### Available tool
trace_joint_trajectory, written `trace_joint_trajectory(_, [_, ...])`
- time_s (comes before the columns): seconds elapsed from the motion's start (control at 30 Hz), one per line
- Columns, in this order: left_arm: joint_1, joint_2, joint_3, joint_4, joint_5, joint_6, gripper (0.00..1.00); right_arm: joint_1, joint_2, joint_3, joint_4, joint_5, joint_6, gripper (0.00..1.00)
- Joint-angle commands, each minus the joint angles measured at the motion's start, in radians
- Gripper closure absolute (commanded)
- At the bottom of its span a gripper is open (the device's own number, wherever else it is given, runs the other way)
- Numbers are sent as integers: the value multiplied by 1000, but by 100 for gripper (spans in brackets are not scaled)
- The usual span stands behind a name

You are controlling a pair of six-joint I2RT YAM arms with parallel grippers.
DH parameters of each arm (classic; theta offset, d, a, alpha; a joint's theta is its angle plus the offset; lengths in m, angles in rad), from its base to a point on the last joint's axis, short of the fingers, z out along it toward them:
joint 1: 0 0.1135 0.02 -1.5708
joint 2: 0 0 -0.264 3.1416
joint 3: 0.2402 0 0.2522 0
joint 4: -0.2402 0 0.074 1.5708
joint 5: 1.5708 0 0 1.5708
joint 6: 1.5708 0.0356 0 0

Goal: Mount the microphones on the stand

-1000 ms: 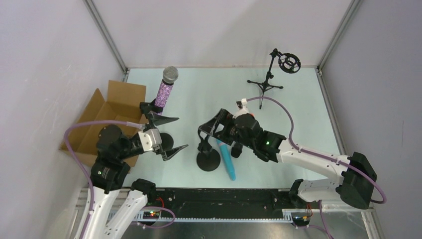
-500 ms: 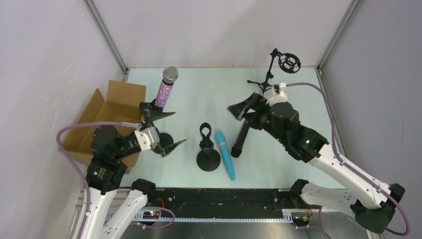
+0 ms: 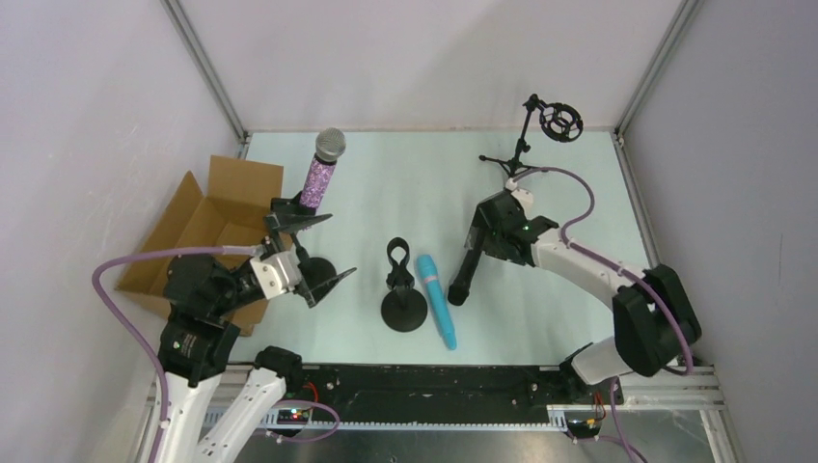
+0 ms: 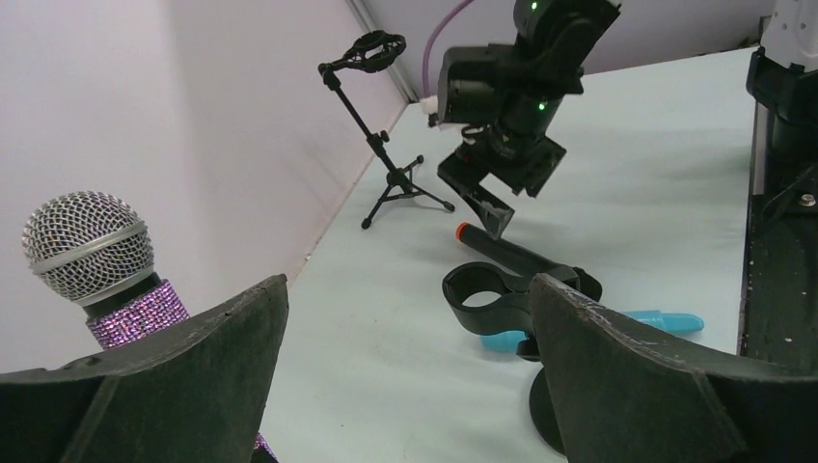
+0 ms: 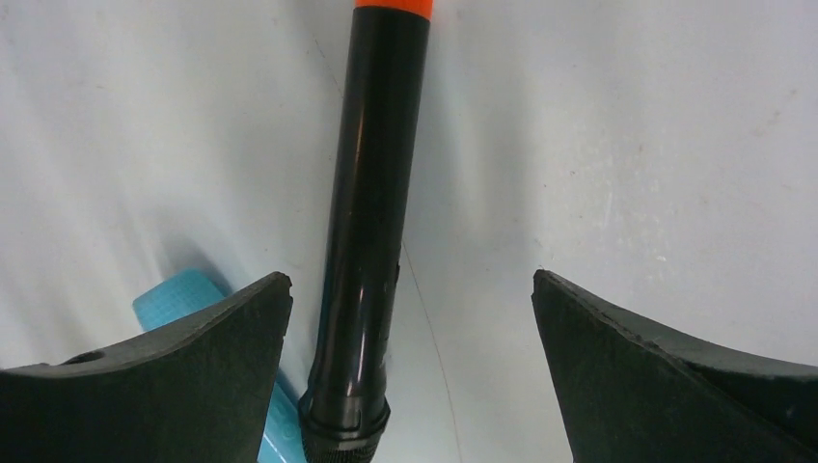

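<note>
The handle (image 5: 371, 212) by the black microphone's head is below my right gripper and to its left in the top view, so my right gripper will next lower its fingers astride the handle.
The purple glitter microphone (image 3: 321, 174) stands upright in a black clip stand at the left; it also shows in the left wrist view (image 4: 106, 280). My left gripper (image 3: 338, 249) is open and empty just right of it. A round-base stand with an empty clip (image 3: 398, 262) stands mid-table. The light blue microphone (image 3: 436, 299) lies beside it. The black microphone (image 3: 464, 273) with the orange-red end (image 5: 391, 6) lies on the table. My right gripper (image 5: 413, 282) is open, low over the black microphone's shaft (image 5: 371, 212), with its jaws on either side and not touching.
A tripod stand with a ring mount (image 3: 540, 125) stands at the back right. An open cardboard box (image 3: 207, 227) sits at the left edge. The black base rail (image 3: 434, 381) runs along the near edge.
My right arm left the round-base stand, swung up and to the right, then came down over the black microphone. My left gripper drifted slightly left and stayed open.
</note>
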Motion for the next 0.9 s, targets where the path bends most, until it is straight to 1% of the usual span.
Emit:
trace_joint_trajectory(0.0, [-5, -21, 8, 14, -24, -2, 2, -3, 78, 17, 98, -48, -11, 0])
trace_joint_trajectory(0.17, [-5, -22, 3, 13, -27, 6, 2, 79, 161, 16, 152, -62, 2, 2])
trace_joint_trajectory(0.3, [-5, -15, 6, 13, -23, 9, 2, 130, 198, 16, 158, -54, 17, 9])
trace_joint_trajectory(0.4, [-4, -13, 15, 12, -18, 8, 2, 142, 217, 16, 136, -24, 23, 12])
trace_joint_trajectory(0.47, [-4, -14, 16, 13, -13, 8, 2, 148, 216, 13, 128, -14, 14, 16])
trace_joint_trajectory(0.53, [-5, -15, 14, 13, -11, 8, 2, 147, 210, 8, 129, -8, 0, 23])
trace_joint_trajectory(0.57, [-5, -15, 15, 14, -9, 6, 2, 145, 207, 4, 133, -8, -6, 35])
trace_joint_trajectory(0.6, [-5, -12, 24, 14, -8, 3, 2, 140, 201, 3, 137, -12, -21, 44])
trace_joint_trajectory(0.63, [-5, -10, 29, 15, -8, -11, 2, 137, 197, 1, 137, -12, -28, 60])
trace_joint_trajectory(0.7, [-5, -4, 46, 13, -11, -24, 2, 130, 188, 0, 140, -18, -48, 71])
trace_joint_trajectory(0.87, [-5, -10, 62, 14, -6, -15, 2, 114, 149, 1, 140, -29, -111, 74])
